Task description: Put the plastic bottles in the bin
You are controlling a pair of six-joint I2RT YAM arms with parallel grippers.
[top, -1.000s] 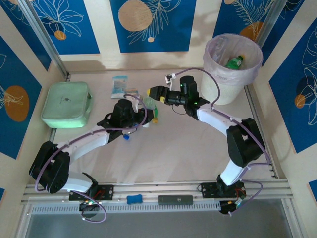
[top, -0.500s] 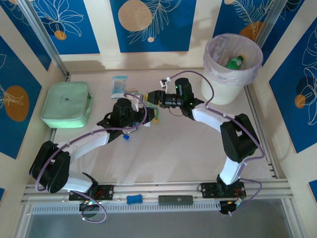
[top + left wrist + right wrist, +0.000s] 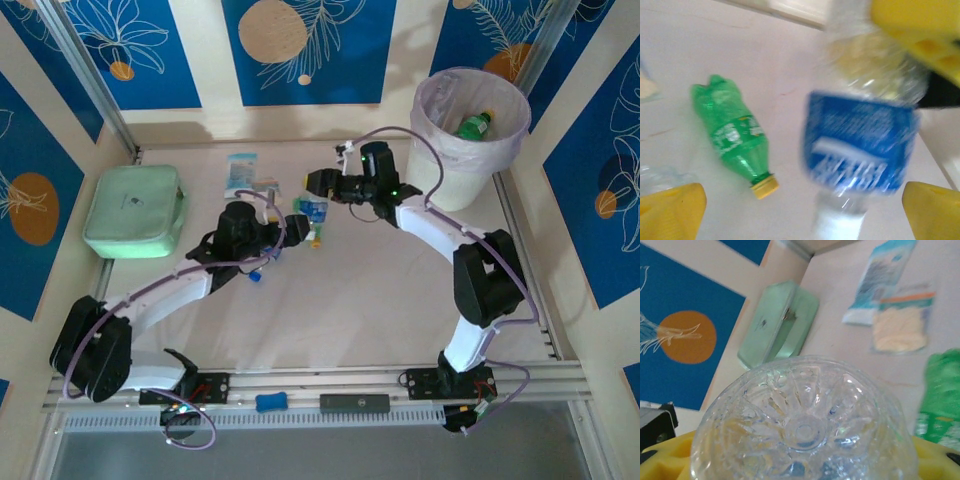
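Observation:
My right gripper lifts and swings outward over the bin's opening [image 3: 468, 106] next, which lies outward of it, and releases the bottle where another already sits.
A clear plastic bottle [image 3: 314, 209] with a blue label hangs just above the table, and my right gripper [image 3: 320, 186] is shut on its bottom end. In the right wrist view its ribbed base [image 3: 805, 425] sits between my yellow fingers. My left gripper [image 3: 293, 228] stands open just left of it, its yellow fingertips [image 3: 671, 210] wide apart, with the blurred bottle [image 3: 860, 145] between them and untouched. A crushed green bottle [image 3: 735, 134] with a yellow cap lies on the table below. The bin [image 3: 455, 180] stands at the back right with a green bottle [image 3: 472, 125] inside.
A mint-green box with a handle [image 3: 133, 210] lies at the left. A flat blue-white packet [image 3: 241, 170] and a clear bag of pale powder [image 3: 900, 326] lie at the back. The blue cap [image 3: 255, 279] of another clear bottle sits beside the left arm.
My left gripper has opened and let go of the clear bottle. My right gripper closed on the bottle and drew it slightly right and back.

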